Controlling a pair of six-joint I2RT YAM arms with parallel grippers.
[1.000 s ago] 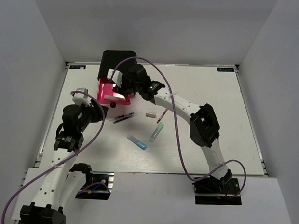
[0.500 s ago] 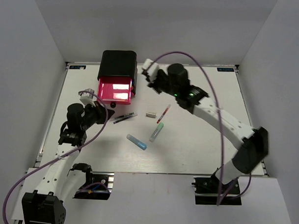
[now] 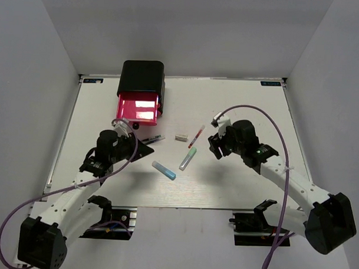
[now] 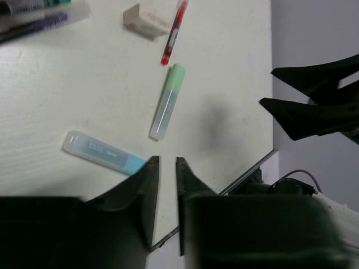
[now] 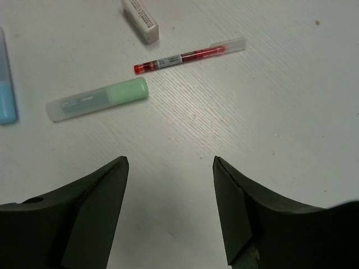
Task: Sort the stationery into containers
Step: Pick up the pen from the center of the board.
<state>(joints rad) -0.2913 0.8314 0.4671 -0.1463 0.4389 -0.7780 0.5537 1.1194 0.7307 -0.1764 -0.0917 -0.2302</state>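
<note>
I need to move my left gripper back first and then lower it, open and turned, because the marker lies at an angle. My fingers should then be on both sides of the blue-ended marker [image 3: 164, 170] near its blue end.
The black cabinet [image 3: 142, 79] stands at the back left with one pink-red drawer [image 3: 138, 107] pulled open. A dark pen [image 3: 151, 139], grey-white eraser [image 3: 180, 137], red-white pen [image 3: 196, 135], green-ended marker [image 3: 188, 158] and blue-ended marker [image 3: 164, 170] lie on the table. My left gripper [image 3: 140, 149] hovers near the dark pen, all but shut and empty; in its wrist view [image 4: 167, 162] the blue marker [image 4: 98, 152] lies by its tip. My right gripper [image 3: 214, 144] is open and empty, right of the red pen [image 5: 188, 56] and green marker [image 5: 98, 100].
The white table [image 3: 251, 113] is walled by grey panels on three sides. The eraser [image 5: 140, 19] and the blue marker's end [image 5: 5, 84] show in the right wrist view. More pens [image 4: 33, 22] lie at the top left of the left wrist view.
My right arm has pulled back from the open drawer and come down right of the pens. My left gripper has moved right, towards the dark pen. The drawer stays open.
</note>
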